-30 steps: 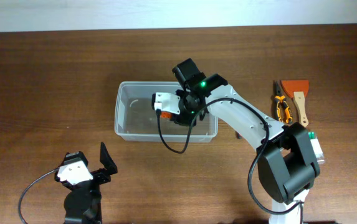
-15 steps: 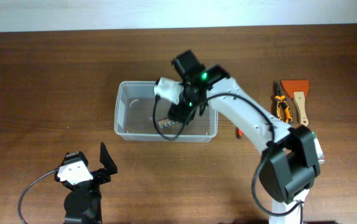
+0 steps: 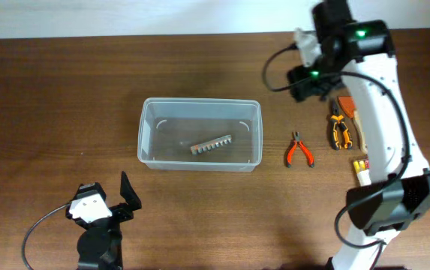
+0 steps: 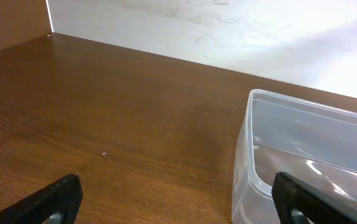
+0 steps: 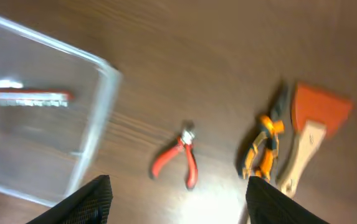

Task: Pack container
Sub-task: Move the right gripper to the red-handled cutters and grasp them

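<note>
I should next lower my right gripper from high above the table onto the red pliers' handle nearer the orange-and-black pliers, as a gap parts both handles.
The clear plastic container (image 3: 146,135) stands in the middle of the table and holds a grey strip of bits (image 3: 211,144). It also shows in the left wrist view (image 4: 303,124) and the right wrist view (image 5: 97,93). My right gripper (image 3: 310,81) is open and empty, high above the table to the right of the container; its fingers frame the red pliers (image 5: 179,161). My left gripper (image 3: 117,201) is open and empty near the front left edge, short of the container.
Red-handled pliers (image 3: 299,150) lie just right of the container. Orange-and-black pliers (image 3: 340,130) and an orange scraper with a wooden handle (image 3: 356,112) lie further right. A small case with coloured bits (image 3: 361,166) sits under the right arm.
My right gripper has lifted out of the container and swung up and to the right, leaving the grey strip of bits inside. The left arm has not moved.
</note>
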Controlling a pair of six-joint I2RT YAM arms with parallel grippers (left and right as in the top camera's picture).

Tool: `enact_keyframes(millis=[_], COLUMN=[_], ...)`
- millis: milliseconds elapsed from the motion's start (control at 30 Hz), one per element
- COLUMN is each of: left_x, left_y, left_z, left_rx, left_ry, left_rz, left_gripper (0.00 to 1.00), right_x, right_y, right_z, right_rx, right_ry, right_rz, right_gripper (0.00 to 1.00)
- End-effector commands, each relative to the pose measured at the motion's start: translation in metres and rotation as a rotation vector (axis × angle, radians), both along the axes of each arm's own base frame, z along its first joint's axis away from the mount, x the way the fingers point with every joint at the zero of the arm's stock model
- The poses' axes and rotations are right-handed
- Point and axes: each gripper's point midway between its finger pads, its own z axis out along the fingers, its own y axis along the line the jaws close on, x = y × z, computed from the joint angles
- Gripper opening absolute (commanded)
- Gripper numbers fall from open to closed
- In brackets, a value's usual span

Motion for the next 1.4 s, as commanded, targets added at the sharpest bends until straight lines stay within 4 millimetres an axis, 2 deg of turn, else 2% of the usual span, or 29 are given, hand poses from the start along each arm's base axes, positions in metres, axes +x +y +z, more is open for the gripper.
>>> enact_keyframes(millis=[0, 133, 367, 533, 600, 833, 1300, 1367], left_x=[0.000, 0.000, 0.000, 0.000, 0.000, 0.000, 0.000, 0.000], left_y=[0.000, 0.000, 0.000, 0.000, 0.000, 0.000, 0.000, 0.000], left_z=[-0.001, -0.001, -0.001, -0.001, -0.001, -0.001, -0.001, -0.001], left_rx=[0.009, 0.009, 0.009, 0.009, 0.009, 0.009, 0.009, 0.009], left_ry=[0.002, 0.002, 0.002, 0.002, 0.002, 0.002, 0.002, 0.002], left_rz=[-0.001, -0.001, -0.001, -0.001, -0.001, -0.001, -0.001, -0.001], left_gripper=[0.99, 0.99, 0.99, 0.99, 0.99, 0.99, 0.99, 0.99], right_x=[-0.008, -0.019, -0.038, -0.060, -0.067, -0.075, -0.077, -0.074], right_y=[-0.023, -0.036, -0.040, -0.041, -0.041, -0.046, -0.046, -0.045], right_z=[-0.029, -0.070, -0.141, -0.177, -0.188, -0.209, -0.232, -0.232], right_rx=[-0.012, -0.021, -0.056, -0.063, -0.064, -0.088, -0.090, -0.090], right_ry=[0.084, 0.169, 0.246, 0.305, 0.317, 0.317, 0.278, 0.267], right_rz=[-0.091, -0.116, -0.061, -0.032, -0.031, -0.025, 0.017, 0.018], right_gripper=[0.69, 0.69, 0.72, 0.65, 0.56, 0.38, 0.38, 0.20])
